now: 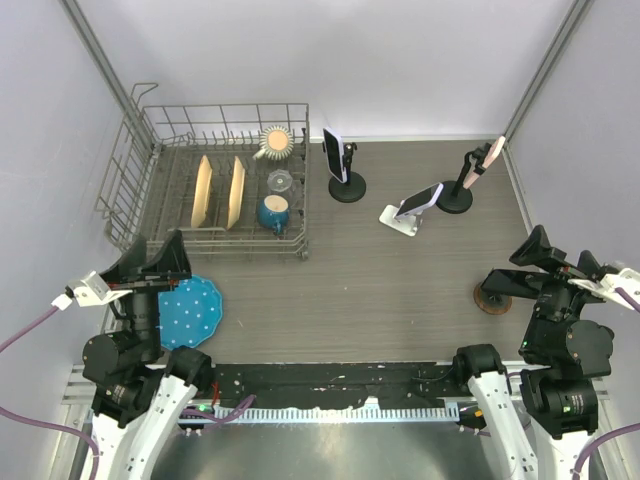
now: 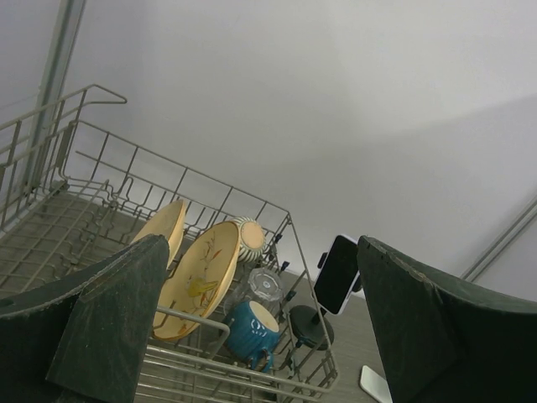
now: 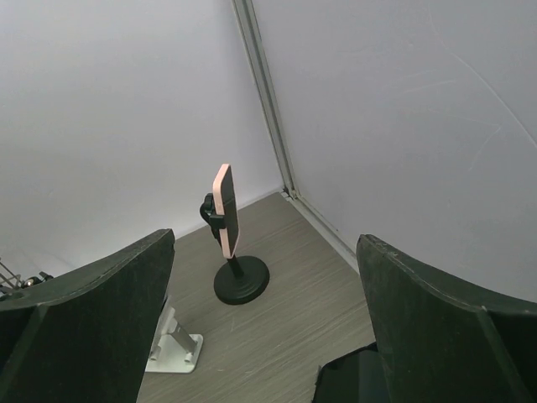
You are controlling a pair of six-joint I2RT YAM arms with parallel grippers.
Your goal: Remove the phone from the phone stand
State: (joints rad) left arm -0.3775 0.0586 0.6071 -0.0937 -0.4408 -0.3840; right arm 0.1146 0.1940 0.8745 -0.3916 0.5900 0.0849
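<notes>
The white phone's end by the pink phone overhangs the silver stand, so next my right gripper moves outward onto it, turning left in the top view.
Three phones stand on stands at the back of the table. A dark-screened phone [image 1: 334,155] sits on a black round-based stand [image 1: 347,187]; it also shows in the left wrist view [image 2: 338,273]. A white phone [image 1: 420,199] leans on a silver stand [image 1: 397,220]. A pink phone [image 1: 488,158] is clamped on a black stand [image 1: 456,201]; it also shows in the right wrist view [image 3: 225,210]. My left gripper [image 1: 150,265] and right gripper [image 1: 530,268] are both open, empty and near the front edge, far from the phones.
A wire dish rack [image 1: 225,108] at the back left holds two yellow plates [image 1: 203,190], a blue mug [image 1: 274,212], a glass and a striped mug [image 1: 275,142]. A blue dotted plate [image 1: 198,310] lies by the left arm. A brown disc [image 1: 492,298] lies by the right gripper.
</notes>
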